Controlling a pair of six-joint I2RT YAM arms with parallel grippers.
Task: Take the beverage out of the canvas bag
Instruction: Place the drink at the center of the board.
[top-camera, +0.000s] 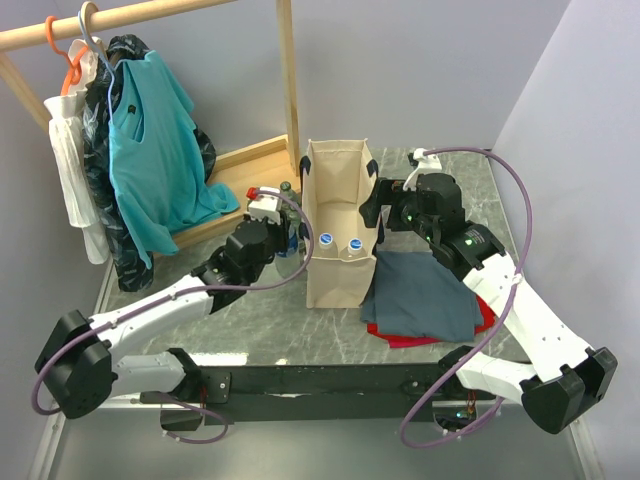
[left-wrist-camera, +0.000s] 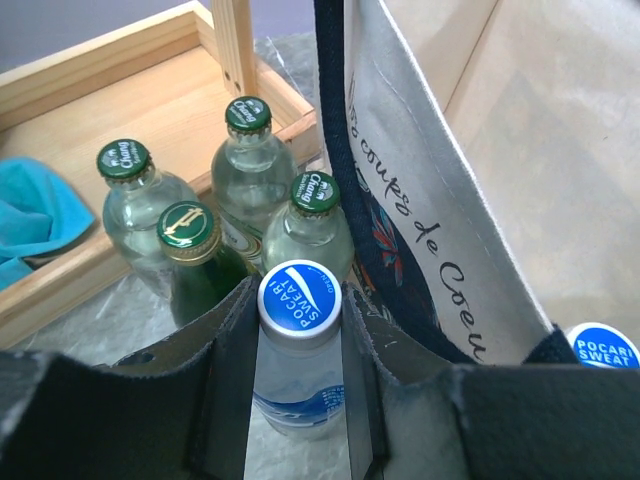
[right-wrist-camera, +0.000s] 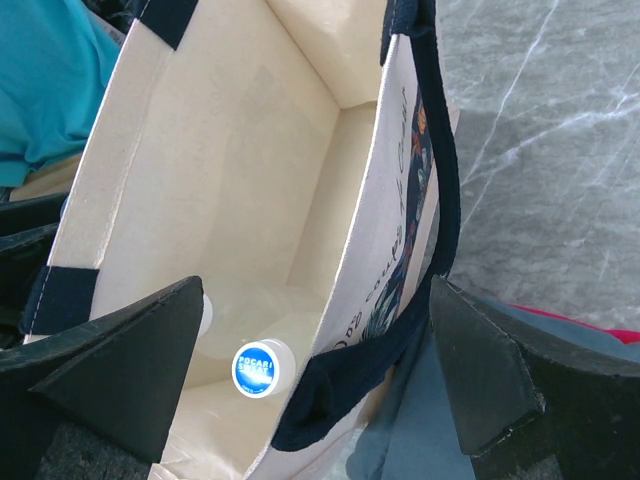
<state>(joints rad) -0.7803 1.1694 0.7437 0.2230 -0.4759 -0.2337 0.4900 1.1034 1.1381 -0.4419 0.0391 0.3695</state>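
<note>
Next, the left gripper moves the blue-capped bottle slightly outward, close to the green-capped bottles, and releases it on the tabletop, as it is already outside the bag (top-camera: 335, 265).
The beige canvas bag (top-camera: 335, 265) with navy handles stands upright in the middle of the table. My left gripper (left-wrist-camera: 300, 310) is shut on the neck of a clear blue-capped beverage bottle (left-wrist-camera: 300, 395), just outside the bag's left wall (left-wrist-camera: 440, 230). In the top view that gripper (top-camera: 288, 240) sits just left of the bag. Two more blue-capped bottles (top-camera: 326, 239) (top-camera: 354, 243) stand inside the bag. My right gripper (right-wrist-camera: 317, 285) is open wide and straddles the bag's right wall, one finger (right-wrist-camera: 130, 370) inside, the other outside. One bottle cap (right-wrist-camera: 258, 368) shows below it.
Several green-capped glass bottles (left-wrist-camera: 250, 170) stand close behind the held bottle, against the wooden rack base (top-camera: 240, 180). Clothes, a teal shirt (top-camera: 150, 150) among them, hang from the rack. A folded grey-blue cloth (top-camera: 425, 295) on a red one lies right of the bag.
</note>
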